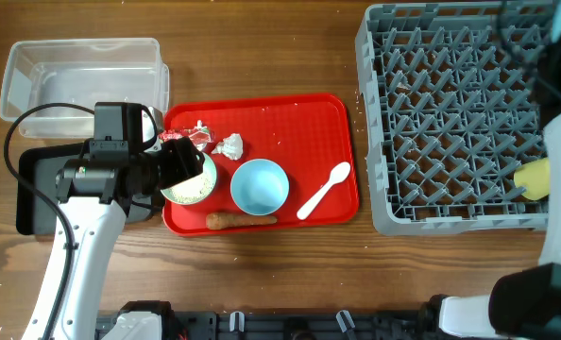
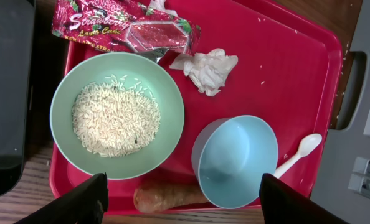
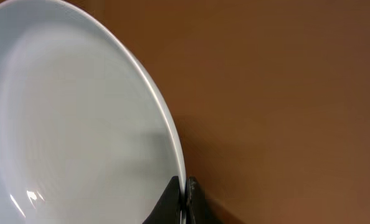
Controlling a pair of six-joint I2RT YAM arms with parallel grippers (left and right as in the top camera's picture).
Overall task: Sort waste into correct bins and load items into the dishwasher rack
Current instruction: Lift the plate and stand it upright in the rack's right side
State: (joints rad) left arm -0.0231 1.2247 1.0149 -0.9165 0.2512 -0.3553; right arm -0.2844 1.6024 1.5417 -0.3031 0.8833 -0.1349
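My right gripper will next lower the pale blue plate among the rack's free wires [image 1: 489, 98], beyond the yellow cup in the rack's near corner.
On the red tray [image 1: 309, 123] sit a pale green bowl [image 2: 116, 115] of white rice grains [image 2: 115, 119], a pale blue bowl [image 2: 235, 158], a carrot-like stick [image 2: 166, 196], a red-and-white wrapper [image 2: 123, 28], a crumpled paper ball [image 2: 205, 67] and a white spoon [image 2: 297, 155]. My left gripper [image 2: 185, 199] is open and empty, hovering over the green bowl [image 1: 191, 184]. My right gripper [image 3: 184, 186] is shut on the rim of the pale blue plate [image 3: 79, 124], out at the right by the grey rack [image 1: 450, 113]. A yellow cup [image 1: 535, 178] lies in the rack.
The clear tub [image 1: 82, 71] stands at the back left. The black tray [image 1: 35, 194] lies in front of it, partly under my left arm. The right arm covers the rack's right edge.
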